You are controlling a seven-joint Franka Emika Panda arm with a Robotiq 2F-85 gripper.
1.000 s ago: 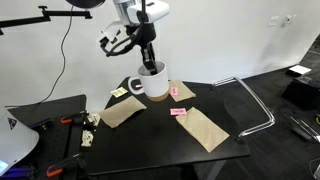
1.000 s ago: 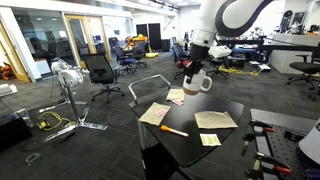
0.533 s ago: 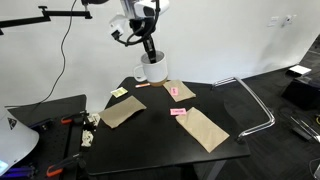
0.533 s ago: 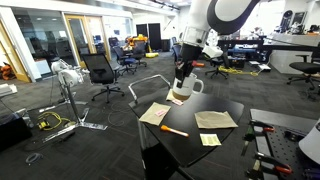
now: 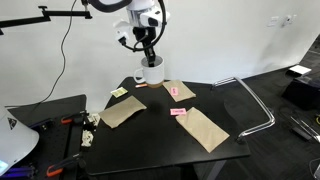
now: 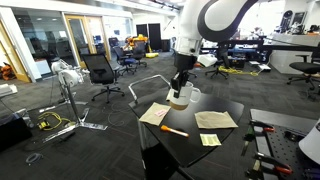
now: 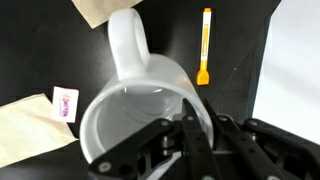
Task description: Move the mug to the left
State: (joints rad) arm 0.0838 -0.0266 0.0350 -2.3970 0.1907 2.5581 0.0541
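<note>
The gripper should bring the mug [image 5: 153, 72] down onto the bare tabletop between the brown packets and let go of the mug's rim, since the mug is still hanging above the table.
The white mug [image 5: 153, 72] is held upright in the air above the far part of the black table [image 5: 160, 140], seen in both exterior views [image 6: 181, 97]. My gripper [image 5: 149, 58] comes down from above and is shut on the mug's rim, one finger inside and one outside. In the wrist view the mug [image 7: 125, 95] fills the centre with its handle pointing up in the frame, and the gripper [image 7: 190, 122] pinches its wall. The mug is held up clear of the table.
Brown paper packets [image 5: 124, 112] [image 5: 205, 128] [image 5: 178, 91] lie on the table with a pink note [image 5: 180, 112]. An orange marker [image 7: 204, 45] lies on the table. A metal frame [image 5: 255, 105] stands past the table; office chairs [image 6: 100, 70] stand behind.
The gripper has carried the mug from the middle of the table toward its far edge and lowered it; in the last half second it has kept moving.
</note>
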